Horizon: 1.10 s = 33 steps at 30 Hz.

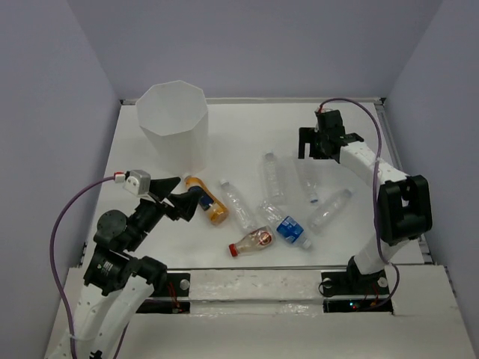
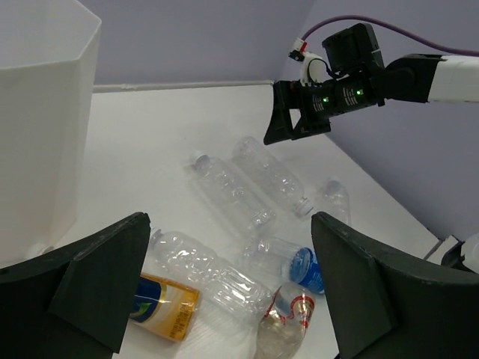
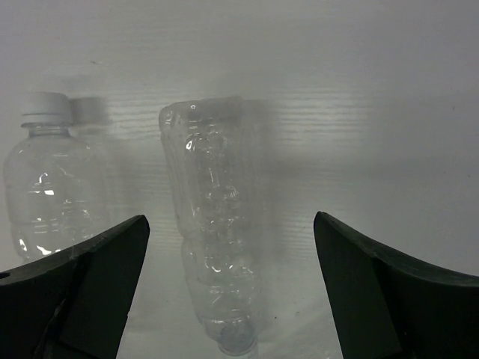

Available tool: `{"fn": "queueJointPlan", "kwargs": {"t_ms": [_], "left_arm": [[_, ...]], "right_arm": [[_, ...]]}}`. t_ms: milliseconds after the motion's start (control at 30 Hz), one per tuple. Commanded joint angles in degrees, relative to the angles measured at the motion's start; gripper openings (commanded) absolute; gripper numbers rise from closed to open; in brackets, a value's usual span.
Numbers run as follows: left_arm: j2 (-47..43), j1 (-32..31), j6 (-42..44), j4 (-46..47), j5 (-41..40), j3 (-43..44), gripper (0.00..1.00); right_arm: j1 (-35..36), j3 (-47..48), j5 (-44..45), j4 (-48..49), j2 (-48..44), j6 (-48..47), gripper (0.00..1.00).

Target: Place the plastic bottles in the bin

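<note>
The clear bottle is below the right gripper, lengthwise between its open fingers, so the gripper next needs to move down onto the bottle's far end, the one with no cap, and close.
The white faceted bin (image 1: 174, 120) stands at the back left. Several plastic bottles lie on the table: an orange one (image 1: 208, 202), clear ones (image 1: 238, 203) (image 1: 273, 176) (image 1: 308, 182) (image 1: 329, 209), a blue-labelled one (image 1: 290, 226) and a red-capped one (image 1: 251, 241). My left gripper (image 1: 182, 196) is open and empty, just left of the orange bottle (image 2: 161, 305). My right gripper (image 1: 314, 153) is open above a clear bottle (image 3: 217, 239), which lies between its fingers (image 3: 97, 277) in the right wrist view.
The bin's wall (image 2: 37, 127) fills the left of the left wrist view. Purple walls close in the table on three sides. A white-capped clear bottle (image 3: 49, 179) lies left of the right gripper's fingers.
</note>
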Motion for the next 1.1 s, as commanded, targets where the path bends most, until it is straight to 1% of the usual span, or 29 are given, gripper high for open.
{"fn": "queueJointPlan", "kwargs": {"t_ms": [0,100,133,200,333,400,433,467,500,533,600,667,700,733,800,867,900,933,967,1000,1033,1067], "left_arm": [[2.3,-0.5,-1.0,0.2,-3.0,0.1,0.99],[2.8,-0.5,-1.3,-0.1,-3.6,0.1,0.99],[2.7,-0.5,-1.1,0.0,-3.6,0.2,0.99],[2.7,-0.5,-1.1,0.0,-3.6,0.2,0.99],[3.1,-0.5,-1.2,0.0,-3.4,0.2,0.99],[3.1,-0.5,-1.2,0.0,-3.4,0.2,0.99],[3.2,-0.5,-1.2,0.0,-3.5,0.2,0.99],[3.3,-0.4,-1.2,0.0,-3.6,0.2,0.99],[3.3,-0.5,-1.2,0.0,-3.6,0.2,0.99],[3.6,-0.5,-1.2,0.0,-3.8,0.2,0.99],[3.8,-0.5,-1.5,-0.2,-4.2,0.2,0.99],[4.3,-0.5,-1.8,-0.7,-5.5,0.6,0.99],[4.4,-0.4,-2.0,-0.7,-6.0,0.5,0.99],[4.3,-0.5,-2.6,-1.0,-7.9,0.7,0.99],[4.6,-0.5,-3.5,-1.7,-10.1,0.7,0.99],[5.0,-0.5,-4.9,-2.2,-12.5,0.8,0.99],[5.1,-0.5,-5.8,-2.8,-15.2,0.8,0.99],[5.3,-0.5,-6.6,-3.8,-16.8,0.8,0.98],[5.3,-0.5,-8.0,-5.3,-20.2,1.1,0.97],[5.6,-0.4,-8.8,-5.9,-21.9,1.3,0.96],[6.0,-0.5,-9.3,-6.6,-24.7,1.7,0.96],[6.1,-0.4,-10.0,-7.0,-25.5,1.8,0.95]], "right_arm": [[0.9,6.8,0.4,-1.8,5.5,-3.2,0.96],[0.9,12.5,-0.7,-3.1,13.4,-5.0,0.95],[1.4,13.5,-1.0,-3.3,14.7,-5.4,0.92],[1.4,15.1,-0.8,-3.7,16.9,-6.6,0.88],[1.4,20.7,-0.3,-6.7,24.1,-8.5,0.87],[1.4,21.8,-0.2,-8.0,25.7,-8.9,0.85],[1.4,22.0,0.1,-8.2,26.2,-8.9,0.83],[1.4,22.2,0.0,-8.1,26.4,-8.7,0.76],[1.4,22.9,-0.1,-8.0,26.5,-8.4,0.70],[1.4,23.5,0.0,-7.9,26.5,-8.4,0.61],[1.4,25.0,0.5,-7.4,25.1,-8.3,0.51],[2.1,27.7,2.3,-6.3,22.5,-8.7,0.44],[2.8,28.8,3.0,-5.9,22.5,-8.7,0.44],[2.8,31.0,3.7,-5.5,20.1,-9.5,0.40],[5.1,33.5,4.0,-4.5,17.8,-9.9,0.36],[7.0,37.7,3.4,-3.5,14.4,-10.0,0.34],[8.1,39.2,3.0,-2.0,13.5,-9.8,0.33],[10.8,40.7,3.3,-1.0,12.7,-9.1,0.33],[12.3,43.4,4.5,2.2,11.5,-9.0,0.33],[13.8,44.9,4.7,3.8,11.3,-9.0,0.33],[16.6,46.5,4.8,5.4,11.2,-8.9,0.33],[17.9,49.3,4.8,9.4,11.5,-8.6,0.33]]}}
